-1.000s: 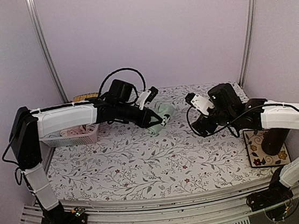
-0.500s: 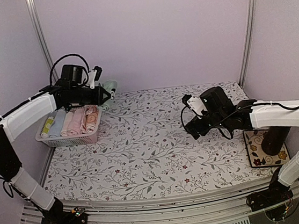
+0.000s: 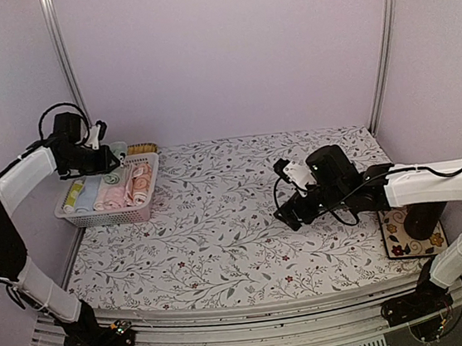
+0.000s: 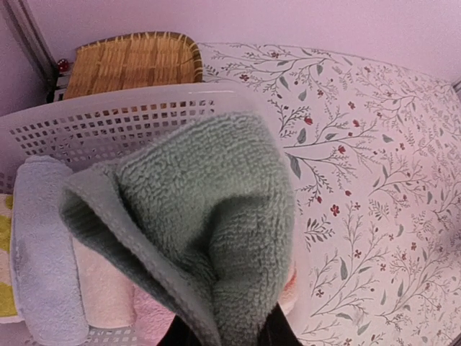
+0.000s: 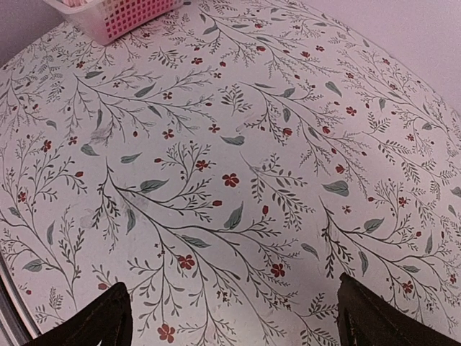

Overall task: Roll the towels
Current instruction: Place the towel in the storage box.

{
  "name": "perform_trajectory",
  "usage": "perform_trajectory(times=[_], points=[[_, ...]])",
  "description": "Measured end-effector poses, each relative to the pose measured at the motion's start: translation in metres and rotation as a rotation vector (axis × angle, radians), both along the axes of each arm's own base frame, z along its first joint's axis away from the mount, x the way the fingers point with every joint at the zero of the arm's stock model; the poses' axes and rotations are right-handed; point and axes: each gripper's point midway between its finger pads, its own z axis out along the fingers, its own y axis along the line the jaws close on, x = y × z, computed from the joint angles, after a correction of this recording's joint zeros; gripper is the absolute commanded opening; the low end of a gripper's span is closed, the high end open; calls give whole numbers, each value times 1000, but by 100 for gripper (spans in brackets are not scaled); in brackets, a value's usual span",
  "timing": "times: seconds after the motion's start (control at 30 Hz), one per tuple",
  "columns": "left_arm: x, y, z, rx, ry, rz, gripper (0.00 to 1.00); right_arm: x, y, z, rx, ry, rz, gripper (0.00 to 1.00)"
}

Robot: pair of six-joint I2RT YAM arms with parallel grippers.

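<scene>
My left gripper will first shift toward the lavender towel beside the mint green towel (image 4: 209, 216), so that it can get that towel down onto the basket's pale pink towel.
My left gripper (image 3: 109, 159) is shut on the rolled mint green towel (image 4: 209, 216) and holds it over the white lattice basket (image 3: 107, 215) at the back left. In the left wrist view the towel fills the middle and hides most of the fingers. The basket (image 4: 108, 122) holds several rolled towels; an orange-salmon one (image 3: 140, 183) lies at its right end. My right gripper (image 3: 285, 217) is open and empty, low over the flowered table near the middle right. Its two fingertips (image 5: 101, 321) show wide apart in the right wrist view.
A woven wicker tray (image 4: 130, 61) stands behind the basket. A patterned tile (image 3: 413, 231) lies at the right edge under the right arm. The basket's corner (image 5: 115, 14) shows at the top left of the right wrist view. Metal frame posts stand at both back corners.
My left gripper carried the green towel from mid-table up and left to above the basket. My right gripper drifted a little left and toward the near side, staying open.
</scene>
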Motion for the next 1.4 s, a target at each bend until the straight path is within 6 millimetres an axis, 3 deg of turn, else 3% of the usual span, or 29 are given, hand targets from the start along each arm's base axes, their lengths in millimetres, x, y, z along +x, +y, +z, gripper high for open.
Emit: perform_trajectory(times=[0.23, 0.37, 0.63, 0.83, 1.07, 1.1, 1.2, 1.4], points=[[0, 63, -10, -52, 29, 63, 0, -11, 16, 3, 54, 10, 65, 99], [4, 84, -26, -113, 52, 67, 0, -13, 17, 5, 66, 11, 75, 99], [14, 76, -73, -275, 134, -38, 0, -16, 21, 9, 89, 10, 95, 99], [26, 78, -78, -301, 124, -67, 0, -17, 22, 10, 96, 14, 104, 99], [28, 83, -83, -336, 129, -67, 0, -18, 23, 11, 99, 15, 109, 99], [27, 84, -82, -340, 128, -66, 4, -18, 23, 11, 100, 14, 110, 99], [27, 84, -82, -347, 130, -61, 28, -18, 24, 11, 100, 16, 111, 99], [25, 91, -93, -354, 166, -10, 55, -18, 24, 12, 103, 14, 112, 99]])
